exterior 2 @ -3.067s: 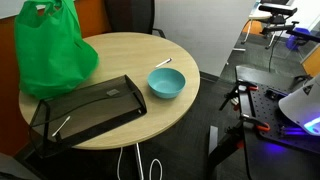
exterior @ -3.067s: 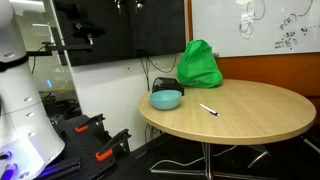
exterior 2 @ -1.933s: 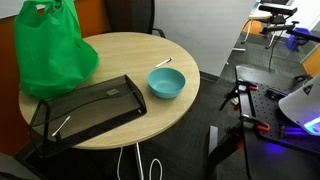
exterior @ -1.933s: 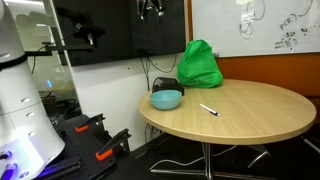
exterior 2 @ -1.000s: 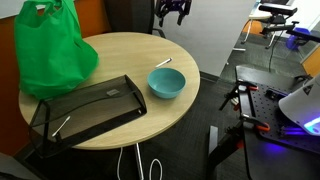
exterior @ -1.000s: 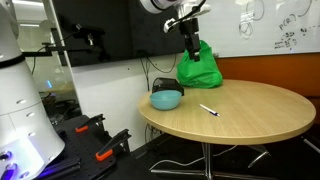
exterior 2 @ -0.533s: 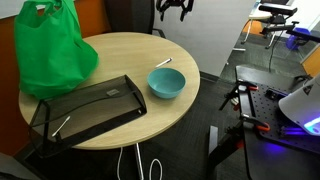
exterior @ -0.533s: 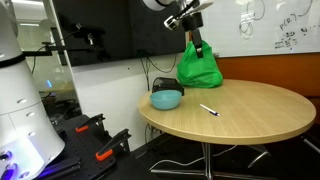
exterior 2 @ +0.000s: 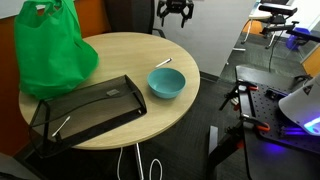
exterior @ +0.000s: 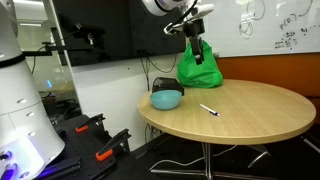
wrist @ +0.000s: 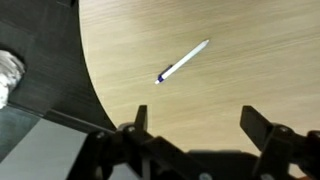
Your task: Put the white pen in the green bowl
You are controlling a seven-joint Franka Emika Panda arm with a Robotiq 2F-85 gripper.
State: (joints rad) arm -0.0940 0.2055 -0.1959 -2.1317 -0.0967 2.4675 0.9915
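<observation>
My gripper lowers while turning next, so its open fingers straddle the pen's dark-tipped end (wrist: 163, 75), because the white pen (wrist: 183, 62) lies diagonally across the wrist view.
The white pen (exterior: 209, 110) lies flat on the round wooden table (exterior: 250, 115), a short way from the blue-green bowl (exterior: 166, 99). Both also show in an exterior view, the pen (exterior 2: 161, 63) just beyond the bowl (exterior 2: 166, 83). In the wrist view the pen (wrist: 183, 62) lies diagonally on the wood, with a dark tip at its lower left end. My gripper (exterior: 197, 45) hangs open and empty high above the table, in front of the green bag; it also shows in an exterior view (exterior 2: 176, 12). Its two fingers (wrist: 198, 125) frame bare table below the pen. The bowl is out of the wrist view.
A green plastic bag (exterior: 199, 65) stands at the table's back edge, large in an exterior view (exterior 2: 50, 45). A black mesh tray (exterior 2: 85, 105) holding a small white stick lies on the table. The table edge (wrist: 85, 80) curves through the wrist view. Robot bases and floor gear surround the table.
The arm has come into both exterior views from above and swung over the table. In the last half second the gripper has shifted slightly and stays open.
</observation>
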